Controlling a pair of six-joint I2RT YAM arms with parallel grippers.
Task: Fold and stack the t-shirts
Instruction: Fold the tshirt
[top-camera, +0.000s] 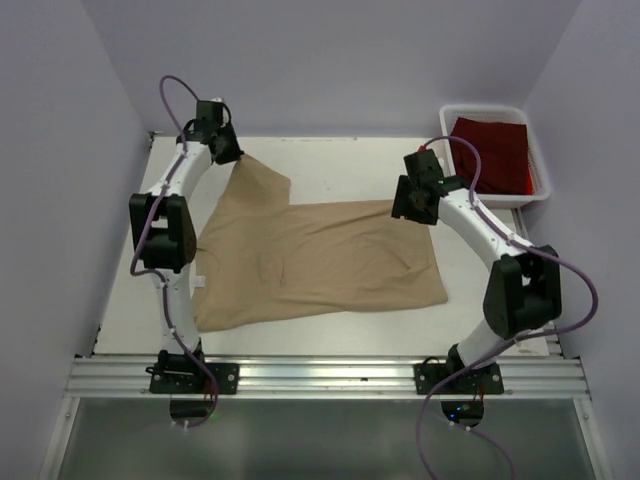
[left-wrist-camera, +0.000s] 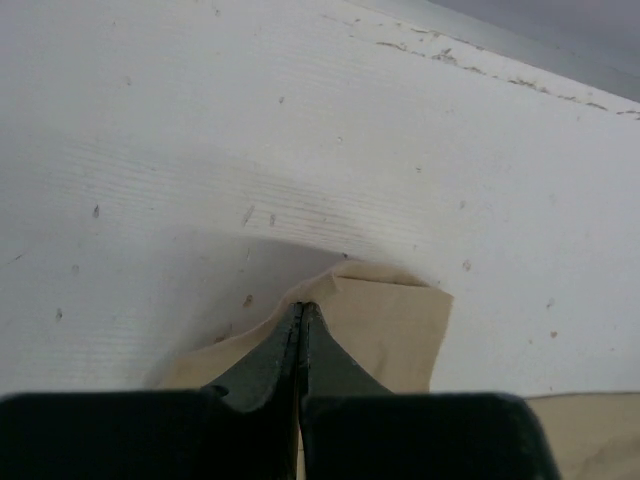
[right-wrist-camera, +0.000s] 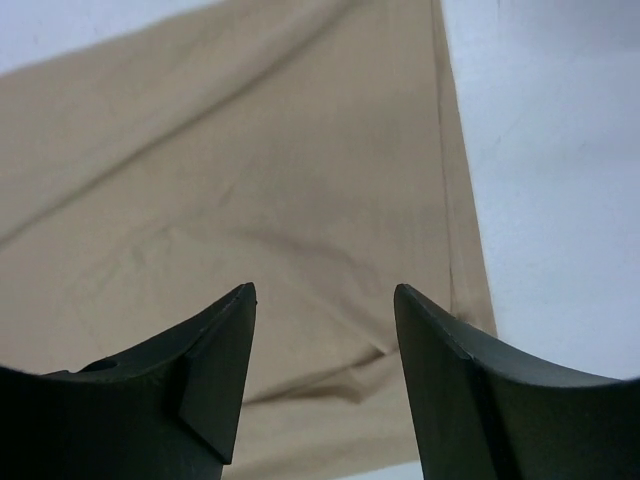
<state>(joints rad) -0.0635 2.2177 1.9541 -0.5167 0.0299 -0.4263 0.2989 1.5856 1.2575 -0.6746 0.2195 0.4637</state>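
Note:
The robot should next lower its right gripper and move it away from the robot's base toward the bin, onto the shirt's far corner.
The tan t-shirt (top-camera: 320, 260) lies spread on the white table, its small white neck label (top-camera: 200, 281) at the left edge. My left gripper (top-camera: 228, 152) is at the far left and is shut on a corner of the shirt, which rises up to it. In the left wrist view the jaws (left-wrist-camera: 301, 308) are pressed together with tan cloth (left-wrist-camera: 390, 320) around the tips. My right gripper (top-camera: 408, 208) hangs open over the shirt's far right corner; nothing sits between its fingers (right-wrist-camera: 325, 295), only tan cloth (right-wrist-camera: 250, 180) below. The dark red t-shirt (top-camera: 492, 150) lies folded in the bin.
A white plastic bin (top-camera: 480, 108) stands at the back right corner, just behind the right arm. Lilac walls close in the table on the left, back and right. An aluminium rail (top-camera: 320, 375) runs along the near edge.

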